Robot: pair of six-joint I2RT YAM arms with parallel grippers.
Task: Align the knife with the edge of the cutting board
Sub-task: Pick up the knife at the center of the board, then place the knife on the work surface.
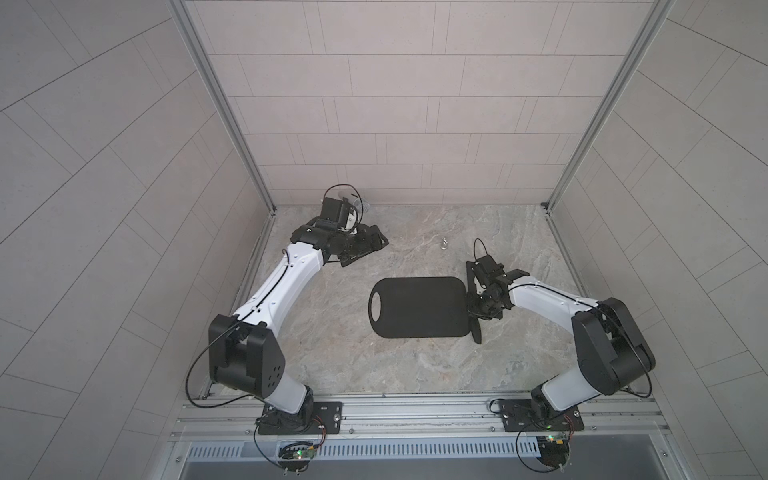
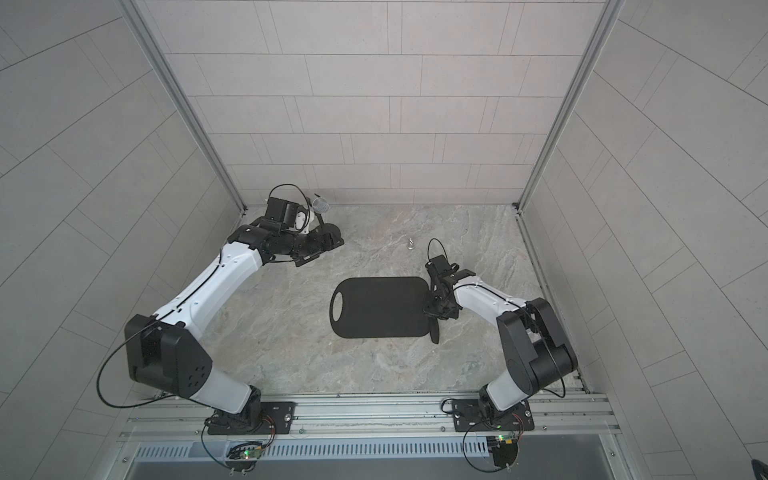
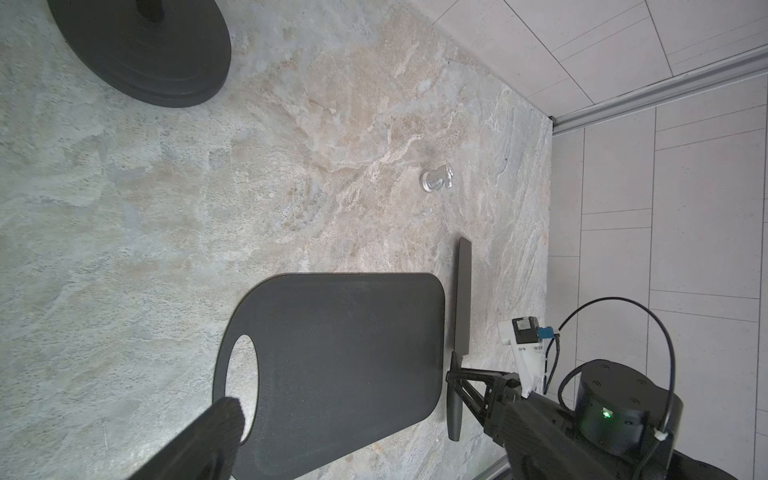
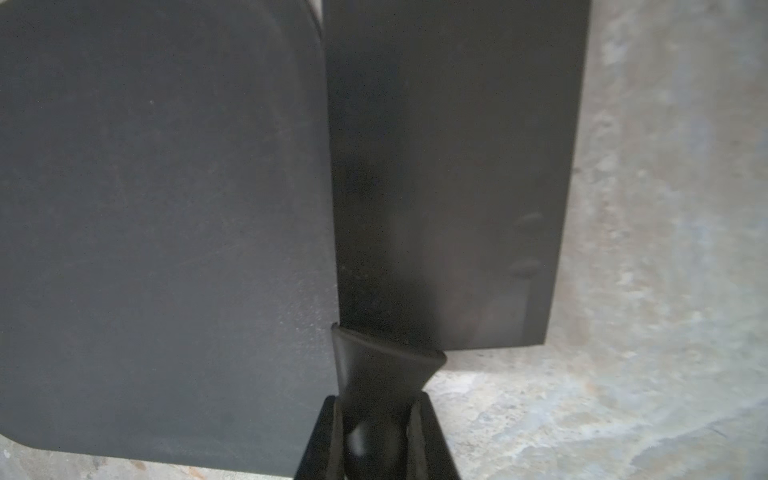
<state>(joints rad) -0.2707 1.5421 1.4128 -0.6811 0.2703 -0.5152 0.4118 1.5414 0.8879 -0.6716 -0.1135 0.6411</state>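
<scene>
The blade runs outside, so I will next shift my right gripper toward the oval hole and release the knife (image 4: 449,166) on the board's end strip (image 4: 248,264) beside the gripper.
The matte-black cutting board (image 1: 417,307) (image 2: 380,307) lies flat on the stone table, its oval handle hole toward the left arm. The black knife (image 4: 449,166) runs along the board's right short edge, its broad blade parallel to that edge with only a thin gap. My right gripper (image 4: 376,436) (image 3: 451,376) is shut on the knife's slim handle (image 1: 477,332) just behind the blade. Whether the blade touches the table I cannot tell. My left gripper (image 1: 365,251) (image 2: 320,249) hovers open at the back left, well away from the board, with nothing between its fingers (image 3: 208,436).
A microphone stand's round black base (image 3: 141,50) sits at the back left beside the left gripper, with the microphone (image 2: 321,204) above it. A small silver metal piece (image 1: 444,243) (image 3: 436,180) rests behind the board. Tiled walls enclose three sides; a metal rail (image 1: 415,409) borders the front.
</scene>
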